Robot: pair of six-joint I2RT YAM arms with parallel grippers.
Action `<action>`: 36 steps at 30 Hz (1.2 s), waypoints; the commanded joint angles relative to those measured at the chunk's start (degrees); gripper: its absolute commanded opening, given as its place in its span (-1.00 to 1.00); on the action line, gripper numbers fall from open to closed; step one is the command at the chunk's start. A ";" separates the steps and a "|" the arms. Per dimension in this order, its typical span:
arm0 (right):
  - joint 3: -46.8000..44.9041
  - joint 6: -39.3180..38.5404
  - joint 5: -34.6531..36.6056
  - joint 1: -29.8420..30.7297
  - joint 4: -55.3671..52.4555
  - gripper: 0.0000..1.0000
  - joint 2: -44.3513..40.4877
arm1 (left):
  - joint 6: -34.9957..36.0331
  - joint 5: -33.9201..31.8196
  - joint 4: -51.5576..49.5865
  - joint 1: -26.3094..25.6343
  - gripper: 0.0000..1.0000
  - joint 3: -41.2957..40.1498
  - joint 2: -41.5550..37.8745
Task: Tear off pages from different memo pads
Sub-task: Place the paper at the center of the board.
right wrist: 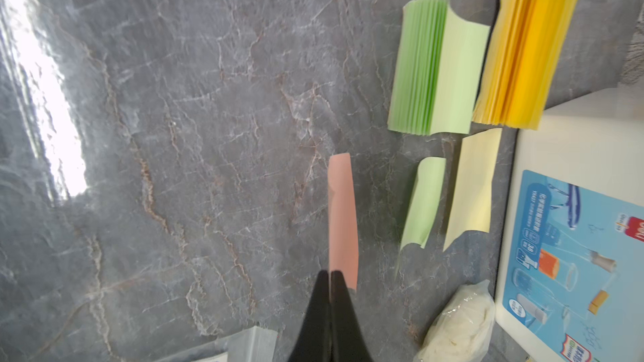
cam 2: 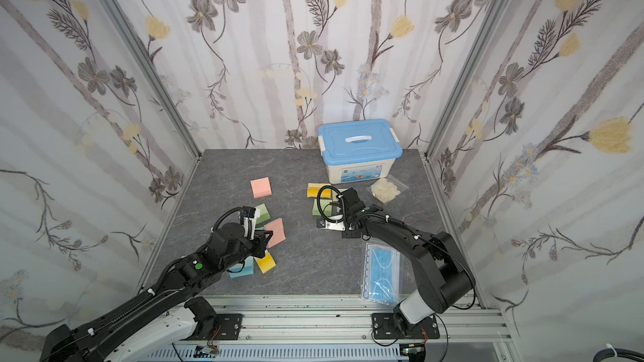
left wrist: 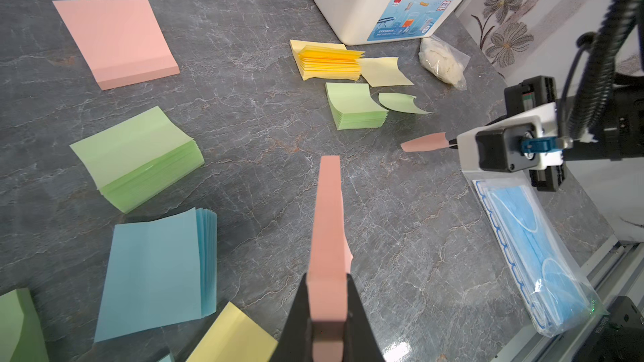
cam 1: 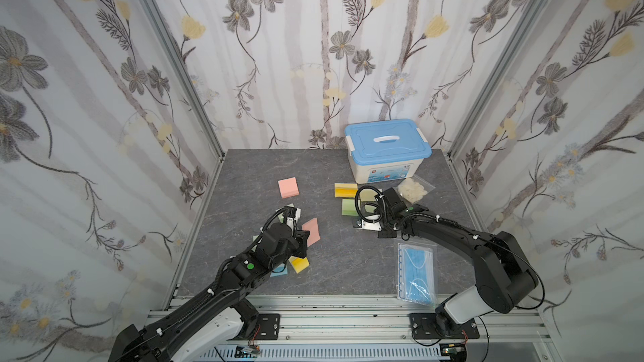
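Observation:
The thin pink page should go down next to the bare tabletop beside the loose green page, where my right gripper will let go of it, because other loose pages lie there.
My left gripper is shut on a pink memo pad, held edge-on above the table; the pad also shows in a top view. The right gripper is shut on a thin pink page, apart from that pad. A loose green page and a yellow page lie beside a green pad and a fanned yellow pad. Another pink pad, a green pad, a blue pad and a yellow pad lie near my left arm.
A white box with a blue lid stands at the back right. A clear bag of white pieces lies in front of it. A bag of blue face masks lies at the front right, near the rail.

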 commanded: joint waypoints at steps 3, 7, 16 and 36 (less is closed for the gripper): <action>0.49 -2.04 -0.79 -1.45 1.48 -1.00 2.14 | -0.80 0.06 1.09 0.04 -1.00 -0.12 -0.02; 0.22 -0.90 2.13 -3.37 4.89 -1.00 4.36 | -0.81 0.50 1.22 0.06 -1.00 -0.09 0.25; -0.68 1.59 -2.60 -4.82 6.06 -0.15 6.26 | -0.92 1.30 1.90 0.06 -1.00 -0.26 0.82; -0.78 52.24 5.32 -0.99 6.25 1.00 -28.84 | -8.38 15.17 6.78 0.06 -1.00 10.54 22.78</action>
